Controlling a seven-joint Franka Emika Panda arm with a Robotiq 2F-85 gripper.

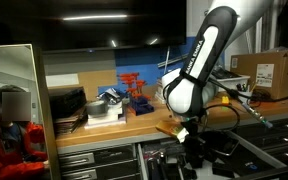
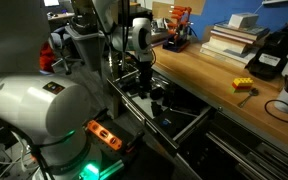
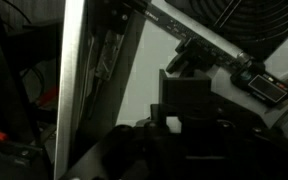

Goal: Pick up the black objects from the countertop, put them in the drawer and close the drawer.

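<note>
The robot's gripper will next move down and slightly back toward the bare patch of the drawer's pale bottom beside the silvery bar [image 3: 76, 90] and release the black object, since that patch is free.
My gripper [image 1: 194, 138] hangs below the front edge of the light-brown countertop [image 1: 114, 128], over the open drawer [image 2: 180, 122]. In the wrist view it [image 3: 189, 128] appears shut on a small black blocky object [image 3: 188, 92], held above the drawer's pale floor. The view is very dark and the fingertips are hard to make out. The gripper also shows in an exterior view [image 2: 144, 82], low in the drawer opening. The drawer's silvery rail [image 3: 76, 90] runs down the left of the wrist view. Other dark pieces lie inside the drawer [image 2: 162, 100].
On the countertop [image 2: 219, 72] stand a red rack [image 1: 134, 88], a cardboard box [image 1: 270, 72], stacked books [image 2: 230, 40], a larger black box [image 2: 268, 64] and a yellow piece [image 2: 242, 85]. A person [image 1: 8, 125] sits at one end. A grey robot base [image 2: 44, 120] fills the foreground.
</note>
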